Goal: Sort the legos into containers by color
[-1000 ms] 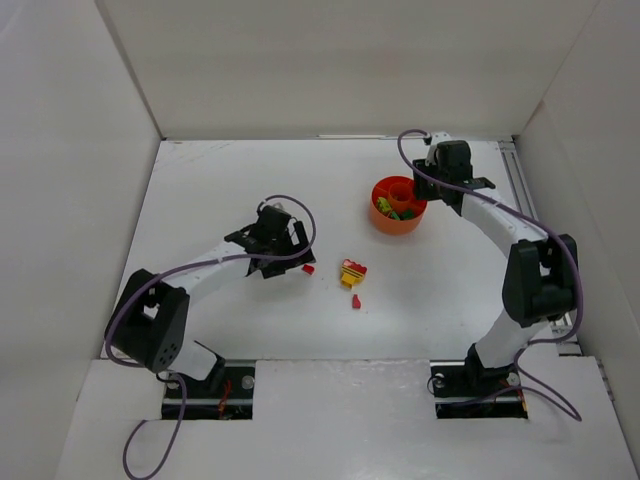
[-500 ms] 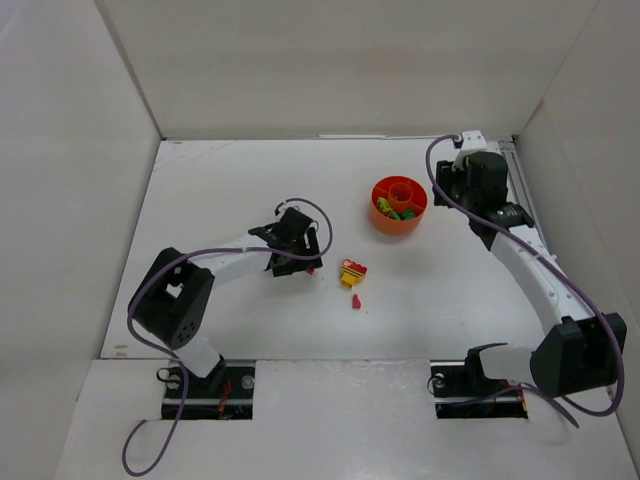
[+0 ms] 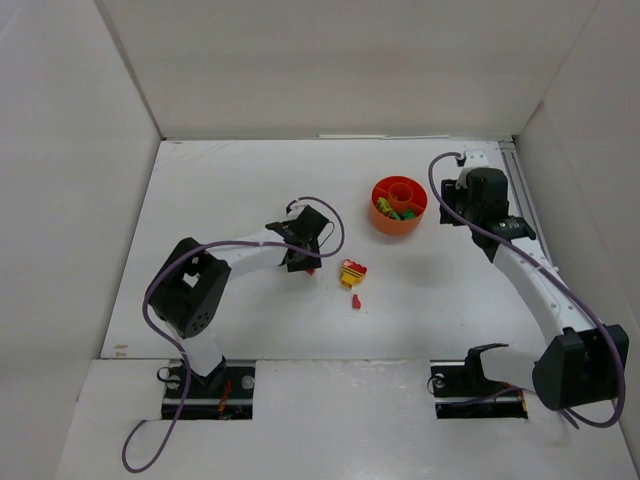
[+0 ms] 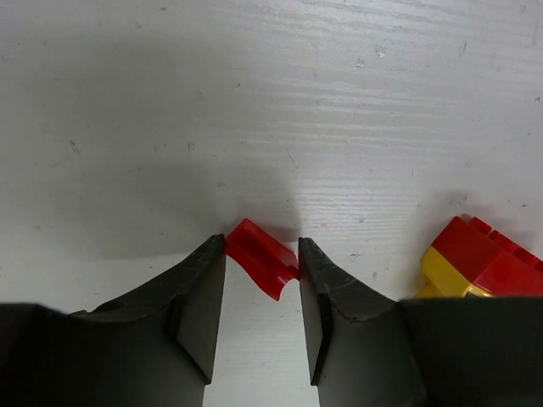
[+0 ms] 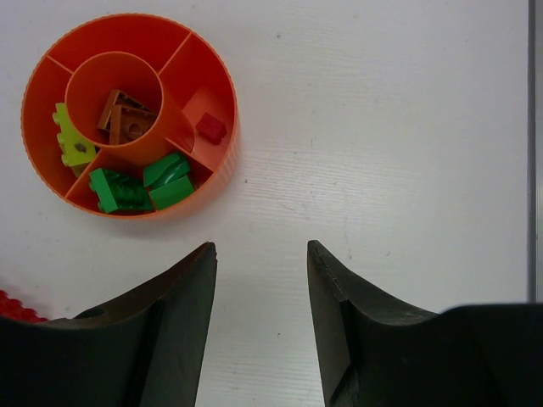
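Observation:
My left gripper holds the matching small red lego and next needs to go up, swing outward, to its right in the top view, over the dark red lego's container section [image 3: 415, 193] and let the lego go.
A small red lego [image 4: 265, 256] lies on the white table between the fingertips of my left gripper [image 4: 261, 246], which is shut on it, both tips touching its corners. From above, that gripper [image 3: 305, 260] sits low at the table's middle. Just right of it is a red-and-yellow lego cluster [image 3: 352, 271] [image 4: 475, 263], with one more red piece [image 3: 356, 300] below. The orange divided bowl [image 3: 381, 222] [image 5: 227, 102] holds brown [image 5: 123, 120], lime [image 5: 72, 146], green [image 5: 140, 188] and dark red [image 5: 210, 128] legos. My right gripper [image 5: 261, 250] stands open and empty, right of the bowl [image 3: 455, 200].
White walls enclose the table on the left, back and right. A purple cable loops over each arm. The right arm [image 3: 530, 280] arches along the table's right side. A bit of red lego [image 5: 12, 305] shows at the right wrist view's lower left edge.
The left gripper slid right to the red lego and its jaws closed in on it. The right arm swung away from above the bowl to its right side.

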